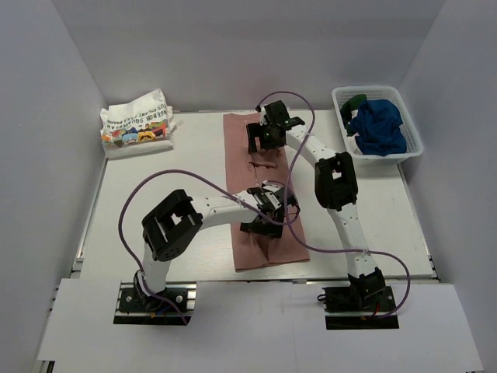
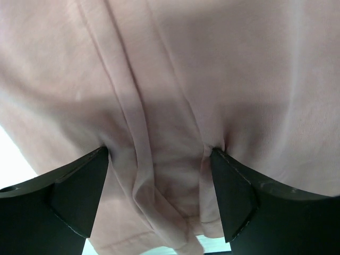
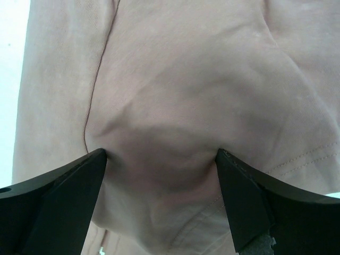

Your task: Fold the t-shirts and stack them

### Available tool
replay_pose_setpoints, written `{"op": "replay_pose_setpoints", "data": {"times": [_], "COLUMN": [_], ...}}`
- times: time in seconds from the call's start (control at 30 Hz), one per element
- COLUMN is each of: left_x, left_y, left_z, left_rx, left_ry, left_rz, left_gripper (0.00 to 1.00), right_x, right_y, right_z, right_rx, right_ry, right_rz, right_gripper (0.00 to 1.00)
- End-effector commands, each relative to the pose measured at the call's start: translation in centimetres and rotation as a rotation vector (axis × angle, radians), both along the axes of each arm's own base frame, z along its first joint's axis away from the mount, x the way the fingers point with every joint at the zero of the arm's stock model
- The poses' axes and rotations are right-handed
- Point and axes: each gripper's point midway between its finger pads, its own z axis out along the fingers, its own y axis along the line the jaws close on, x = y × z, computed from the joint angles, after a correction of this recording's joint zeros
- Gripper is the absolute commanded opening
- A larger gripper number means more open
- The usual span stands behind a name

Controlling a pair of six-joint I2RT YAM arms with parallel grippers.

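Note:
The t-shirt strip lies full length. The left gripper lifts back and lowers next onto the hem's near corner (image 1: 238,266) (image 2: 105,248), to the left in the top view.
The dusty pink t-shirt (image 1: 242,167) lies folded into a long narrow strip down the middle of the table. My left gripper (image 1: 268,217) is pressed down on its lower half. In the left wrist view the gripper (image 2: 158,154) is open, with the jaws wide apart and a creased fold of pink cloth (image 2: 212,64) between them. My right gripper (image 1: 262,138) is down on the strip's far end. It is open too (image 3: 161,154), with bunched pink cloth (image 3: 186,69) bulging between the jaws. A folded white t-shirt with colourful print (image 1: 136,124) lies at the far left.
A white mesh basket (image 1: 342,97) stands at the far right, holding a navy blue t-shirt (image 1: 380,128) and a dark green one (image 1: 356,102). Purple cables loop over the table above both arms. White walls enclose the table.

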Motion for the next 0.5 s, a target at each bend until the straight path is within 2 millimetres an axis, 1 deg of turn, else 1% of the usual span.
{"op": "replay_pose_setpoints", "data": {"times": [0.0,0.03,0.07,0.1,0.13,0.17,0.2,0.23,0.27,0.3,0.33,0.37,0.4,0.43,0.47], "left_x": [-0.8,-0.8,-0.5,-0.2,-0.1,-0.4,-0.5,-0.9,-1.3,-1.8,-2.2,-2.7,-3.5,-4.2,-4.9], "left_y": [-1.1,-1.3,-1.4,-1.5,-1.3,-1.3,-1.0,-0.2,-0.3,0.1,1.0,1.5,1.7,2.9,4.3], "left_z": [0.3,1.1,1.9,3.9,4.7,5.7,6.6,8.4,9.3,9.9,9.7,10.2,11.3,10.2,9.6], "left_rx": [-0.009,-0.011,-0.023,-0.062,-0.075,-0.096,-0.115,-0.152,-0.185,-0.209,-0.210,-0.231,-0.281,-0.257,-0.226], "left_ry": [0.032,0.010,-0.009,-0.046,-0.064,-0.082,-0.093,-0.113,-0.126,-0.125,-0.125,-0.120,-0.119,-0.099,-0.073], "left_rz": [-0.034,-0.048,-0.046,-0.042,-0.039,-0.037,-0.037,-0.036,-0.037,-0.032,-0.032,-0.020,0.000,0.018,0.047], "left_gripper": [0.88,0.90,0.91,0.93,0.94,0.97,0.99,0.99,0.99,0.99,0.99,0.99,0.99,0.99,0.99], "right_x": [-1.0,-1.0,-1.0,-1.1,-1.3,-1.6,-2.0,-2.4,-3.2,-3.7,-4.4,-5.0,-6.5,-7.5,-9.2], "right_y": [-1.3,-0.7,-0.7,-0.7,-0.5,-0.7,-1.1,-1.2,-1.9,-2.2,-3.0,-3.5,-4.9,-5.6,-7.1], "right_z": [-2.0,0.7,1.8,3.9,6.6,7.4,9.6,12.8,14.1,14.8,18.1,17.6,17.9,21.2,21.0], "right_rx": [-0.021,-0.006,-0.009,-0.004,0.008,0.009,0.021,0.044,0.049,0.050,0.076,0.077,0.070,0.123,0.118], "right_ry": [0.076,0.032,0.009,-0.022,-0.065,-0.077,-0.109,-0.161,-0.186,-0.196,-0.243,-0.241,-0.237,-0.287,-0.287], "right_rz": [-0.017,0.007,0.026,0.034,0.049,0.054,0.051,0.055,0.046,0.035,-0.015,-0.040,-0.074,-0.124,-0.161], "right_gripper": [0.90,0.90,0.90,0.90,0.90,0.90,0.90,0.90,0.90,0.90,0.90,0.90,0.90,0.90,0.90]}}
